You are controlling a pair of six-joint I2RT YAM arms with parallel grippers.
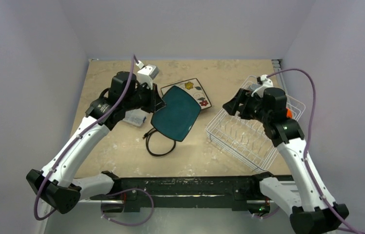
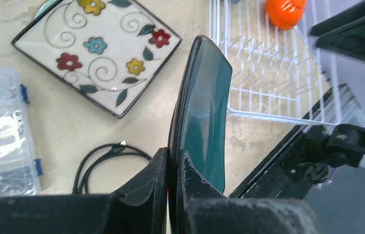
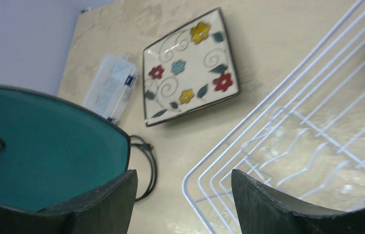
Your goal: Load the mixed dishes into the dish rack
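I should carry the plate across and down with my left gripper next and release it, because the rack's empty slots are below and to its right in the top view.
My left gripper (image 2: 173,158) is shut on the rim of the dark teal squarish plate (image 2: 205,112), which it holds on edge and clear of the table, left of the dish rack (image 1: 253,131). The same plate (image 3: 49,151) fills the left of the right wrist view. My right gripper (image 3: 183,178) is open and empty, hovering over the rack's near-left corner (image 3: 288,146), just right of the teal plate. The dark-rimmed square patterned plate (image 1: 195,91) lies flat behind them. The orange bowl (image 2: 284,10) sits in the rack's far side.
A clear plastic compartment box (image 1: 134,118) lies under my left arm. A black coiled cable (image 1: 160,144) lies on the table below the teal plate. The black base rail (image 1: 185,187) runs along the near edge.
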